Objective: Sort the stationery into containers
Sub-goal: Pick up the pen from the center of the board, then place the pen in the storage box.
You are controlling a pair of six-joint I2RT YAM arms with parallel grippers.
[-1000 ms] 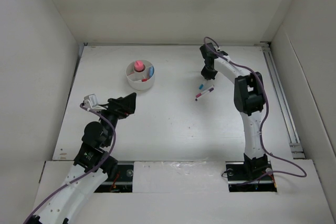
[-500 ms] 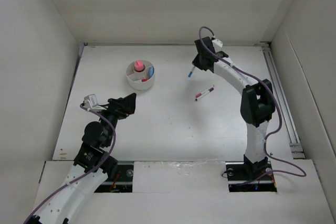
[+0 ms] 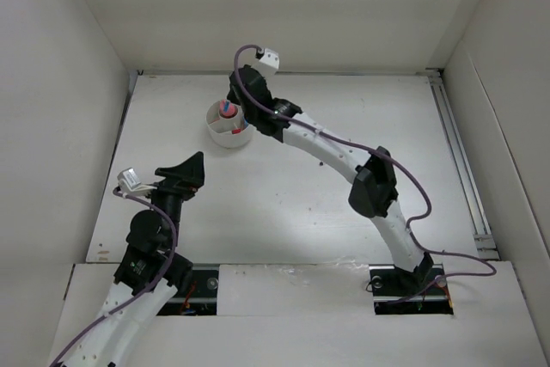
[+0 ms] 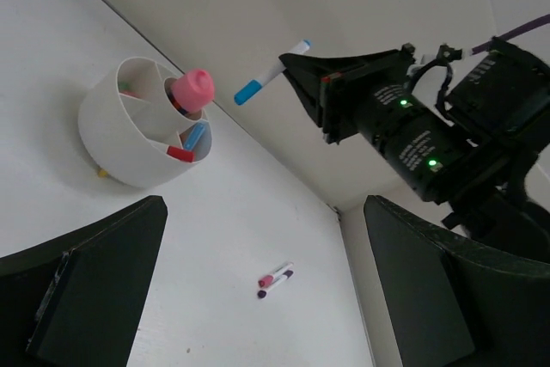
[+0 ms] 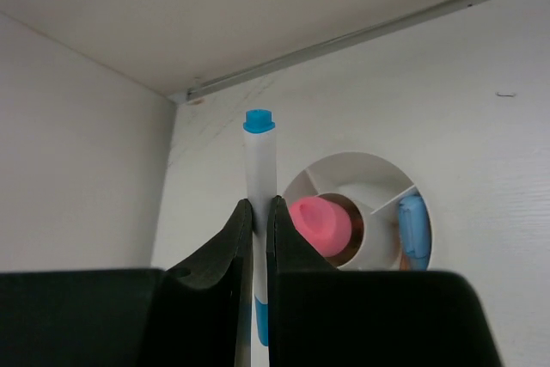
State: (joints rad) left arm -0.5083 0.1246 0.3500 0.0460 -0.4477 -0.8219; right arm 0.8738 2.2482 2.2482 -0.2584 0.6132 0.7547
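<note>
The white pen will next move back and down in my right gripper, from beside the pink cylinder to over the cup's section by the red-capped piece.
My right gripper is shut on a thin white pen with blue ends, held in the air just above and beside the white divided cup. From the left wrist, that pen sticks out of the right gripper over the cup. The cup holds a pink cylinder, a blue item and a red-capped piece. Two pens, one red-capped and one dark-capped, lie side by side on the table. My left gripper is open and empty, well short of the cup.
White walls close in the table on three sides, and a metal rail runs along its right edge. The right arm stretches diagonally across the table's middle. A small yellow speck lies at the cup's foot.
The right arm has swung left across the table from beside the loose pens to the cup, carrying the blue-capped pen. The left arm has shifted slightly left and lower.
</note>
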